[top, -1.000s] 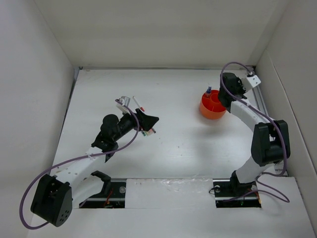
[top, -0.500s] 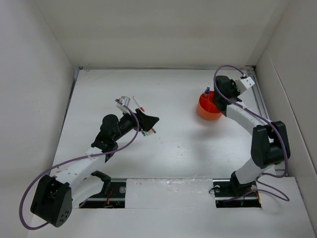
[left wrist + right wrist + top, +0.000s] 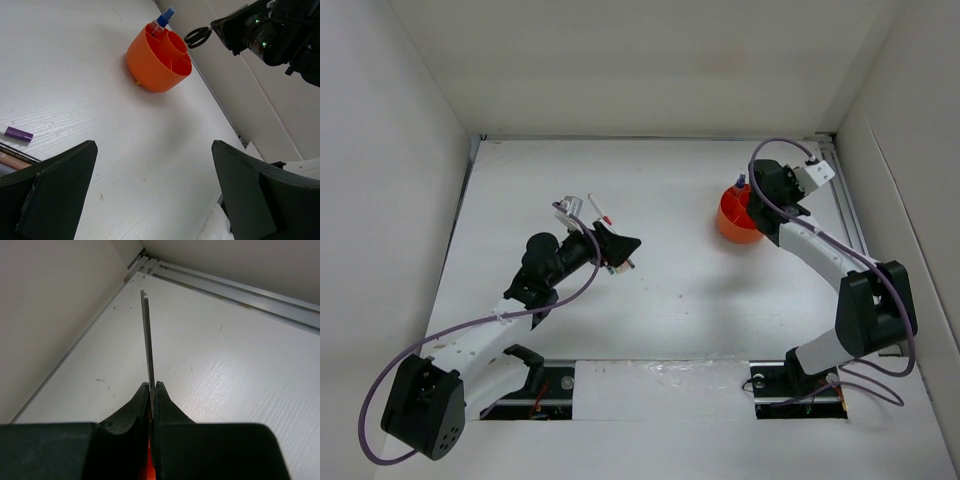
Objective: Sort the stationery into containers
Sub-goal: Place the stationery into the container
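Next, my right gripper shifts to the left in the top view and down over the orange tub's opening (image 3: 734,208), since the scissors' handles hang beside the tub's rim.
The orange tub (image 3: 733,225) stands at the back right, with a blue-capped bottle (image 3: 741,182) upright in it; both also show in the left wrist view, the tub (image 3: 157,57) and the bottle (image 3: 162,19). My right gripper (image 3: 757,198) hangs over the tub's right side, shut on the black-handled scissors (image 3: 198,36). In the right wrist view the jaws (image 3: 152,387) pinch the thin blade (image 3: 147,335), with orange below. My left gripper (image 3: 620,243) is open and empty above several pens (image 3: 617,266), seen in the left wrist view (image 3: 15,134). A white red-tipped stick (image 3: 600,210) lies just behind.
White walls enclose the table on the left, back and right. An aluminium rail (image 3: 235,290) runs along the back right edge near the tub. A small white fixture (image 3: 570,203) sits beside the stick.
My right gripper has swung left with the scissors, onto the tub's right side. The tub seems to have shifted slightly left. The left arm has not moved.
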